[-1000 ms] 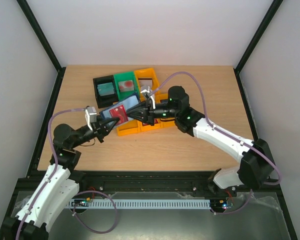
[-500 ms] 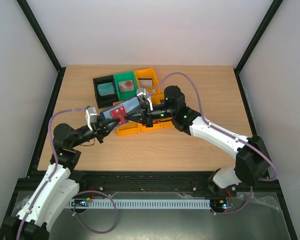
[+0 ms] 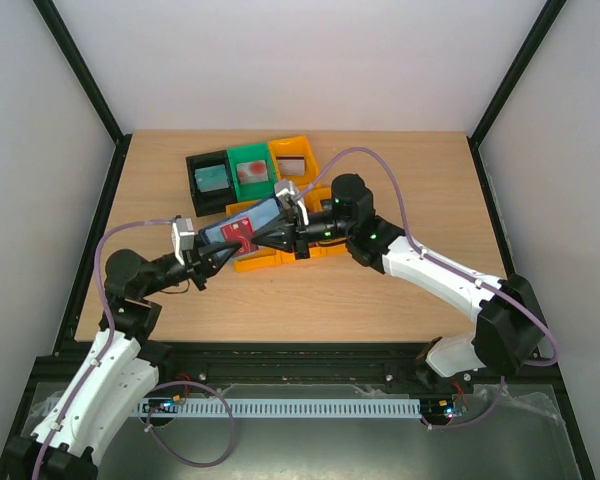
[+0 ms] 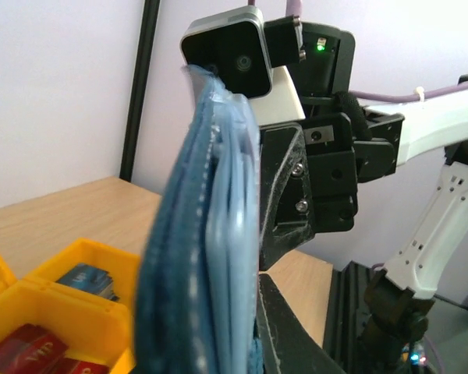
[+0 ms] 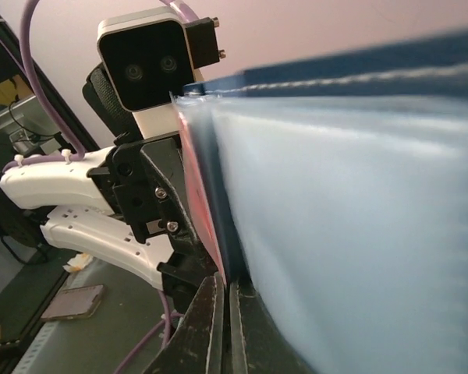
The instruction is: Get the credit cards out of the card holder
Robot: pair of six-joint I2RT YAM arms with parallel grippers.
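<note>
My left gripper should next move back and down and release the card holder [image 3: 262, 211] on the bare near tabletop, as that part lies below it, toward my base.
The card holder [image 3: 262, 211] hangs open above the table, navy outside and grey-blue inside. My left gripper [image 3: 212, 255] is shut on its lower left end. In the left wrist view the card holder [image 4: 203, 257] shows edge-on against one black finger [image 4: 292, 335]; the other finger is hidden behind it. A red credit card [image 3: 242, 229] lies against the holder's inner face. My right gripper [image 3: 253, 238] comes in from the right. In the right wrist view its jaws [image 5: 225, 308] are pressed together on the lower edge of the red card [image 5: 193, 183], beside the blurred blue wallet [image 5: 351, 234].
Behind the holder stand a black bin [image 3: 210, 177], a green bin [image 3: 250, 170] and an orange bin [image 3: 292, 158], each with a card inside. More orange bins [image 3: 280, 257] lie under the grippers; the left wrist view shows cards in those bins [image 4: 84, 279].
The right gripper slid left along the holder's inner face and went from slightly open to shut at the red card. The left gripper kept its hold and barely shifted.
</note>
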